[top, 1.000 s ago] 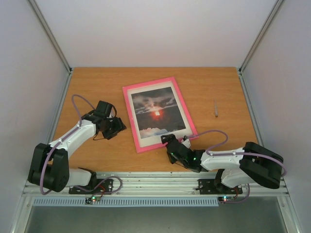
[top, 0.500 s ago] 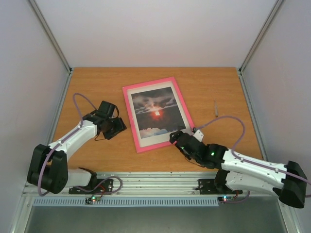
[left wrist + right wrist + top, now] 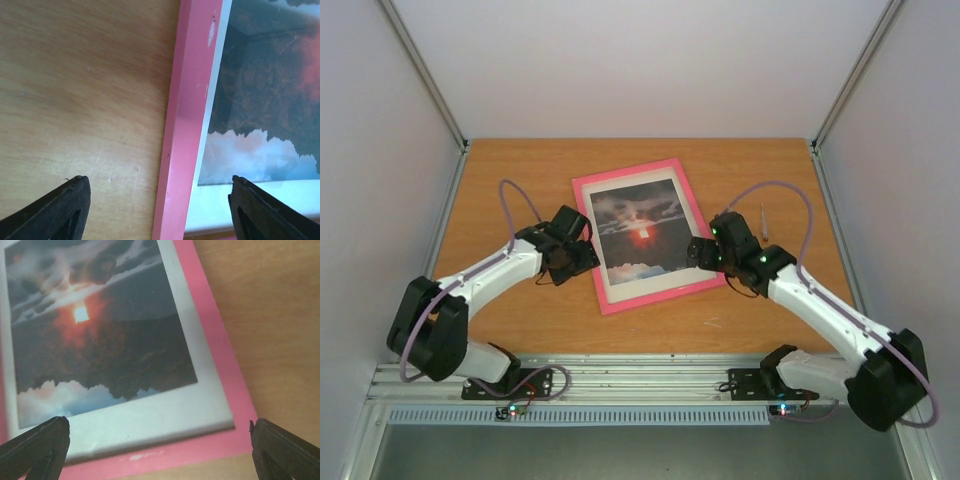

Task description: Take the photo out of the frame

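Note:
My left gripper needs to move down and outward next to the pink rim [image 3: 187, 100] beside the photo, until its fingers, open wider than the rim, are on both sides of it.
The pink frame [image 3: 625, 172] lies flat face up in the middle of the table, with the sunset photo [image 3: 642, 232] inside it behind a white border. My left gripper [image 3: 582, 258] is at the frame's left edge. In the left wrist view this gripper [image 3: 160, 192] is open, and its dark fingers straddle the pink rim [image 3: 187, 100] beside the photo [image 3: 265, 85]. My right gripper [image 3: 703, 252] hovers over the frame's near right part. In its wrist view it [image 3: 159, 426] is open wide above the photo's [image 3: 100, 335] near corner and the frame [image 3: 220, 370]. Neither gripper holds anything.
A thin pen-like stick [image 3: 763, 224] lies on the wooden table [image 3: 520, 170] to the right of the frame. Pale walls with metal posts close in the table on the left, back and right.
My right arm swung from the frame's near edge up to its right side. My left gripper moved right to the frame's left rim and opened wider. The frame stayed put.

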Motion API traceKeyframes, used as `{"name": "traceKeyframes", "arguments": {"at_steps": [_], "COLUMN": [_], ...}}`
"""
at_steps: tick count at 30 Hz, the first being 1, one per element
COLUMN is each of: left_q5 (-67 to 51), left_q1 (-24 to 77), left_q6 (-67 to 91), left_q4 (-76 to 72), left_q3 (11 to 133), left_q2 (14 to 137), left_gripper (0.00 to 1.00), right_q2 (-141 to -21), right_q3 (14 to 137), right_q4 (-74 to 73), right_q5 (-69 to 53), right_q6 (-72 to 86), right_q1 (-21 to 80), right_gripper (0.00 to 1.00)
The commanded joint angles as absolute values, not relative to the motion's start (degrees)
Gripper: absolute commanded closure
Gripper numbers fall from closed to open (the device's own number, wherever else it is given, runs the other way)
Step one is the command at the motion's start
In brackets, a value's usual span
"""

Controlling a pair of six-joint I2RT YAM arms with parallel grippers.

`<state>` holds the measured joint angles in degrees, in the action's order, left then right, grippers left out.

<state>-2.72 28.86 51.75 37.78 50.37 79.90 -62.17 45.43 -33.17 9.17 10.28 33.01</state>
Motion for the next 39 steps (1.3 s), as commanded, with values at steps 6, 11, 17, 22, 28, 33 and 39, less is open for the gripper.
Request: {"name": "traceKeyframes", "arguments": {"at_steps": [6,11,17,22,28,33,39], "left_q5": [1.0,-2.1,-2.9,-2.4,-2.5,-2.1,-2.2], "left_q1": [29.1,29.1,28.9,28.7,28.7,28.7,28.8], "left_q6": [47.1,42.7,39.5,38.8,40.7,39.6,37.2], "left_q4": [38.7,38.1,37.2,37.6,37.9,39.3,40.2], "left_q3": [59.6,64.1,66.2,66.5,67.1,68.2,69.8], "left_q2": [90.0,96.9,101.6,102.9,105.7,107.3,109.1], "left_gripper": [0.21,0.21,0.22,0.26,0.34,0.44,0.58], "right_q2": [-82.4,-93.6,-101.2,-104.9,-108.5,-109.3,-108.6], "right_q3": [58.4,66.0,71.4,73.6,74.0,72.6,69.9], "right_q4": [-32.7,-35.0,-36.6,-37.3,-36.7,-35.9,-35.6], "right_q5": [-3.5,-2.4,-0.4,-0.2,0.6,-1.3,-0.4], "right_q6": [-12.4,-18.6,-22.1,-24.0,-22.6,-21.3,-20.4], "right_q1": [22.0,19.1,18.0,17.8,17.0,16.9,16.9], "right_gripper": [0.05,0.12,0.18,0.25,0.37,0.49,0.69]}}
